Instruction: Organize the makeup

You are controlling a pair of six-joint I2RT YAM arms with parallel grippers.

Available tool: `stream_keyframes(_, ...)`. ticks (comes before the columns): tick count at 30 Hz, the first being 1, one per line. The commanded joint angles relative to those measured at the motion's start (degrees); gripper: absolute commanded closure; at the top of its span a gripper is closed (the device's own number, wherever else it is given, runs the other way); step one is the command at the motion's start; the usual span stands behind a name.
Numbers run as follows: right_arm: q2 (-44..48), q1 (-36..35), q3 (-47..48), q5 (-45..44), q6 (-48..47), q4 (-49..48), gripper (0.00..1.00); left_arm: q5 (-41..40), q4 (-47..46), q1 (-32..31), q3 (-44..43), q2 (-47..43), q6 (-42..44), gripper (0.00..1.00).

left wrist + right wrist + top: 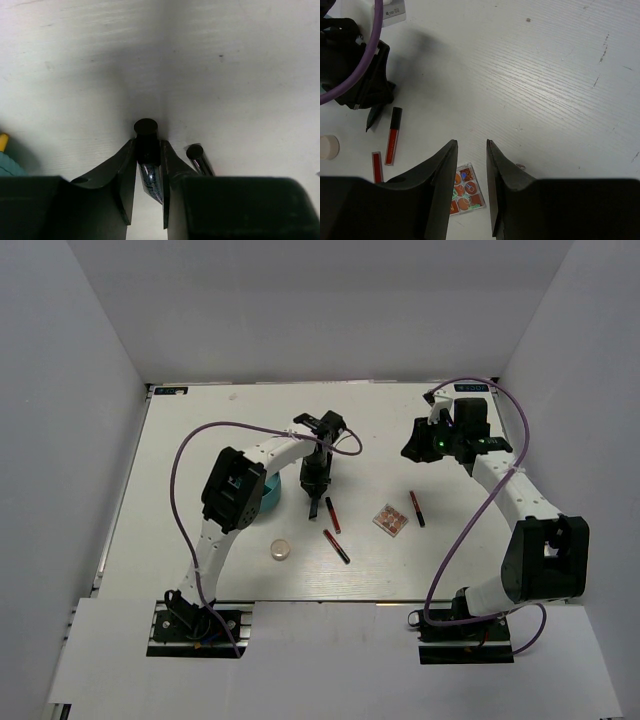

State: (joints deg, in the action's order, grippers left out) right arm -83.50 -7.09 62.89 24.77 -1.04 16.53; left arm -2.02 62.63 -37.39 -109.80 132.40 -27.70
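My left gripper should lift the tube [146, 137] clear of the tub's rim, move over the teal round tub [9, 166], go down and let go, because that tub stands to its left in the top view.
My left gripper [314, 508] points down at mid-table and is shut on a black tube [146, 137], which lies slanted, nearly flat, between the fingers [127, 165]. A thin red-black stick [332, 513] lies just right of it, and its dark end shows in the left wrist view [199, 157]. A second stick [336, 546] and a third [416, 508] lie nearby. The square pinkish palette [392, 520] lies between them and shows below my right gripper [470, 145], which is open and empty, raised above the table. The round cream compact [281, 550] sits front left. The bottle and the vial are out of view.
The teal round tub [272, 492] sits half hidden behind the left arm's forearm, and its edge shows in the left wrist view [10, 167]. Purple cables loop off both arms. White walls close in the table on three sides.
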Motion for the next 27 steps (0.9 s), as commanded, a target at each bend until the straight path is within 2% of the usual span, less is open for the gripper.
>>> stream_keyframes(1,2.4,0.1,-0.1,1.6,-0.3,-1.1,0.65,5.3,-2.0,-0.1,-0.1,-1.7,2.8,0.91)
stream_keyframes(4,2.2,0.2,-0.1,1.8,-0.6,-0.8,0.65,6.8,-6.8,-0.1,1.2,-9.7,3.7,0.91)
stream_keyframes(7,2.2,0.2,-0.1,1.9,-0.9,-0.9,0.65,5.9,-15.8,0.4,5.8,-17.1,5.0,0.92)
stream_keyframes(8,2.2,0.1,0.0,1.9,-0.8,-0.8,0.65,4.8,-20.7,0.4,7.7,-22.0,5.7,0.92)
stream_keyframes(10,2.0,0.1,-0.1,2.0,-1.1,-0.8,0.65,-0.8,-26.7,0.4,13.3,-26.0,6.7,0.93)
stream_keyframes(14,2.1,0.0,0.0,2.2,-1.3,-0.8,0.65,-7.9,-30.7,1.7,19.5,-33.7,8.8,0.94)
stream_keyframes(18,1.9,0.0,0.0,2.4,-1.3,-0.8,0.65,-13.2,-32.6,2.3,21.7,-36.9,10.4,0.93)
stream_keyframes(24,1.5,-0.2,0.2,3.1,-1.0,-1.1,0.65,-30.6,-29.8,3.9,18.8,-32.7,11.7,0.96)
stream_keyframes(27,1.7,0.0,0.3,3.2,-1.0,-1.1,0.65,-32.0,-33.4,4.5,19.2,-31.7,12.8,0.97)
